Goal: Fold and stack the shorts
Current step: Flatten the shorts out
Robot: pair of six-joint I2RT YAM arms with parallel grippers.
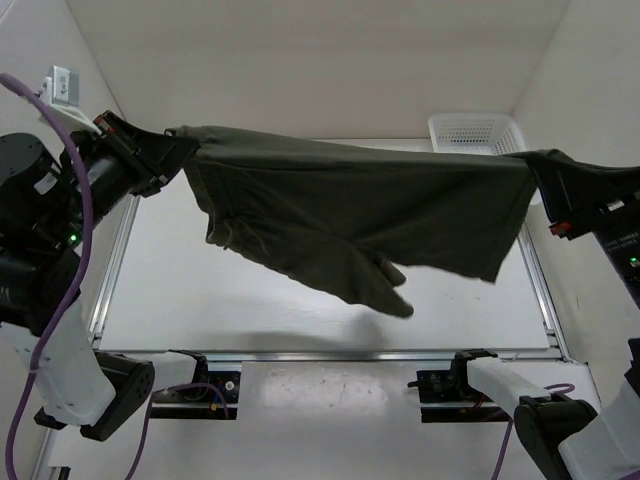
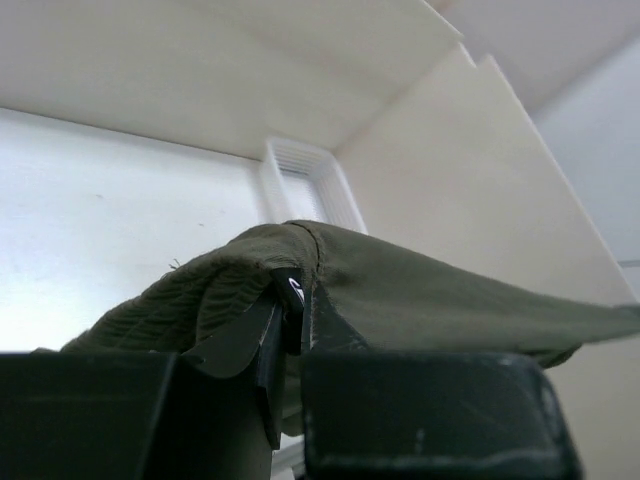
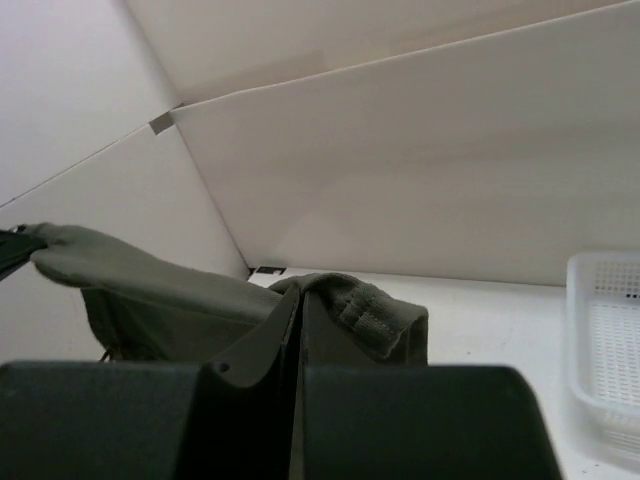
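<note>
I will next use my left gripper to lower its waistband end of the shorts onto the far part of the table, with its fingers tilting downward.
The dark olive-green shorts (image 1: 360, 215) hang stretched in the air above the table, held by the waistband and the hem of one leg, the other leg drooping toward the near middle. My left gripper (image 1: 180, 150) is shut on one end of the waistband; the ribbed cloth (image 2: 200, 300) bunches over its fingers (image 2: 290, 300). My right gripper (image 1: 535, 165) is shut on the end of a leg; the leg hem (image 3: 370, 315) folds over its closed fingers (image 3: 298, 325). The drawstring is not visible.
A white mesh basket (image 1: 475, 132) stands at the back right of the white table (image 1: 170, 300), also in the left wrist view (image 2: 300, 185) and right wrist view (image 3: 605, 340). White walls enclose the back and sides. Metal rails edge the table.
</note>
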